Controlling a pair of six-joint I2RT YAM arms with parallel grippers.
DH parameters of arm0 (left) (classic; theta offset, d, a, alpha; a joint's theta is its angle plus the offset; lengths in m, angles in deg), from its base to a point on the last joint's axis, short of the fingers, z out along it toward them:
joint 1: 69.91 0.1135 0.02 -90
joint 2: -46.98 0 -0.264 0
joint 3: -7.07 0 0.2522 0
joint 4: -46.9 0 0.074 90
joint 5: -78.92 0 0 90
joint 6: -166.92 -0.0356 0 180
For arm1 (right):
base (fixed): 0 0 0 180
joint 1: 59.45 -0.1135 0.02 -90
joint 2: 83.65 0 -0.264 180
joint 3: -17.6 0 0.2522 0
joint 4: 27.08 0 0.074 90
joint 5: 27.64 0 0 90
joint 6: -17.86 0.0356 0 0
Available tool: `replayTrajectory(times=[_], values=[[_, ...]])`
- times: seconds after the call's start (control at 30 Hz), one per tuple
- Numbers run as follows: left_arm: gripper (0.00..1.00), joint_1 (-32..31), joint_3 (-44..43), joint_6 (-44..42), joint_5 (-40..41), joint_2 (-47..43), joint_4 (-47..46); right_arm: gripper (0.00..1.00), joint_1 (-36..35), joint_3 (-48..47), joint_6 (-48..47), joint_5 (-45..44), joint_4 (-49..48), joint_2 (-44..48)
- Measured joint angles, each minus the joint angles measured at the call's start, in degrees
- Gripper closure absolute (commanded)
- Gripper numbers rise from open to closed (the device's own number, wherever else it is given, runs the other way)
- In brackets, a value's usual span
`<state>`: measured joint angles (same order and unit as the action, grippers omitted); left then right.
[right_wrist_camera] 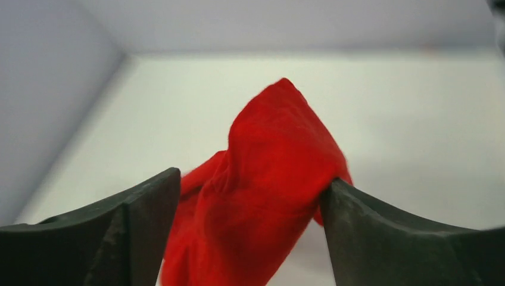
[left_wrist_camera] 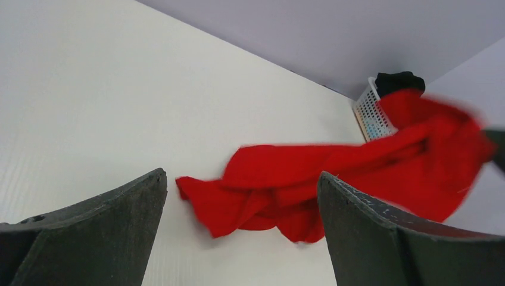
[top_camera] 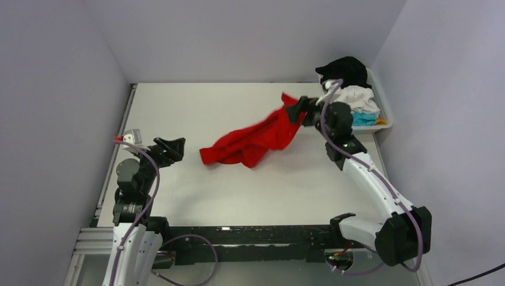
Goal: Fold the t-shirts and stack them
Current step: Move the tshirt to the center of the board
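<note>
The left gripper next moves to the right in the top view and goes down onto the red t-shirt's near edge [top_camera: 224, 162] [left_wrist_camera: 246, 217], since the t-shirt's end there is crumpled on the table.
A bright red t-shirt [top_camera: 256, 140] lies crumpled mid-table, its far end lifted toward my right gripper [top_camera: 296, 110]. In the right wrist view the red t-shirt [right_wrist_camera: 268, 167] hangs between the spread jaws of the right gripper [right_wrist_camera: 250, 179] and drapes against the right finger [right_wrist_camera: 357, 220]; the jaws stand open. My left gripper [top_camera: 172, 148] sits open at the table's left, apart from the shirt. From the left wrist, the red t-shirt [left_wrist_camera: 333, 179] lies beyond the empty left gripper [left_wrist_camera: 242, 176]. A black t-shirt [top_camera: 345, 70], a white t-shirt [top_camera: 360, 95] and a turquoise t-shirt [top_camera: 362, 119] are piled in the basket.
The white slatted basket [top_camera: 384, 116] stands at the far right corner against the wall, also seen as the basket [left_wrist_camera: 372, 116] in the left wrist view. Walls close the table at the left, back and right.
</note>
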<state>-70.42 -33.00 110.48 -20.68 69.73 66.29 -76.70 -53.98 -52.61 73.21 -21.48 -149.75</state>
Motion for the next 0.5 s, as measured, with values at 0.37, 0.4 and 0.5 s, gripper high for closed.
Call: replayTrajectory(times=[0.37, 0.4, 0.5], values=[[0.01, 0.0, 2.62, 2.75, -4.59, 18.97, -2.38, 0.0, 2.58, 12.9, 1.36, -22.16, 16.9, -5.33], [0.01, 0.0, 3.15, 3.17, -5.79, 21.16, -3.65, 0.0, 2.58, 12.94, 1.36, -22.25, 16.94, -4.81], [0.01, -0.07, 3.67, 4.04, -9.79, 28.81, -8.46, 0.0, 2.54, 13.79, 1.73, -22.62, 16.85, -2.62]])
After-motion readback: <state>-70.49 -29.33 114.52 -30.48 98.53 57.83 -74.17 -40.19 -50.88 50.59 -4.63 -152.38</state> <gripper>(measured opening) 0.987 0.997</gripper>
